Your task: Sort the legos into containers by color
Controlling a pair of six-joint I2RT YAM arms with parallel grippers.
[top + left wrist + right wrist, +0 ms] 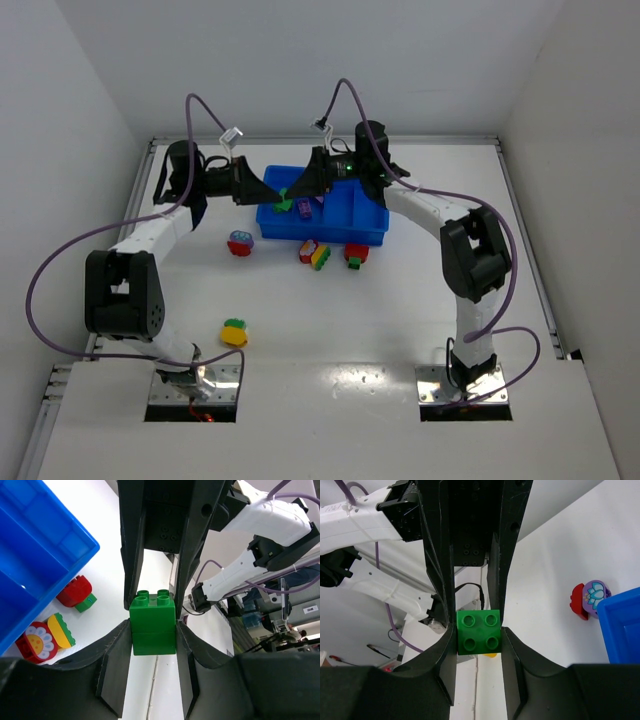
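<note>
The tray section nearest the left gripper is lower and farther outward than my right gripper. I will pull clear of the left gripper's fingers, reach out over that section, tip down and lower in to release the green lego.
A green lego (285,201), two green bricks stacked, hangs over the left end of the blue tray of containers (370,238). Both grippers are shut on it from opposite sides: my left gripper (273,197) from the left, my right gripper (298,192) from the right. The left wrist view has the green lego (152,625) pinched in the left gripper (152,632), with the other arm's fingers flanking its studded end. In the right wrist view its studs (479,631) face the camera between the jaws of the right gripper (479,636). A purple brick (304,209) lies in the tray.
On the table in front of the tray lie a purple-and-red piece (241,243), a red-and-yellow piece (314,253) and a red-and-green piece (356,255). A yellow-and-green piece (235,332) sits nearer the left arm's base. White walls enclose the table.
</note>
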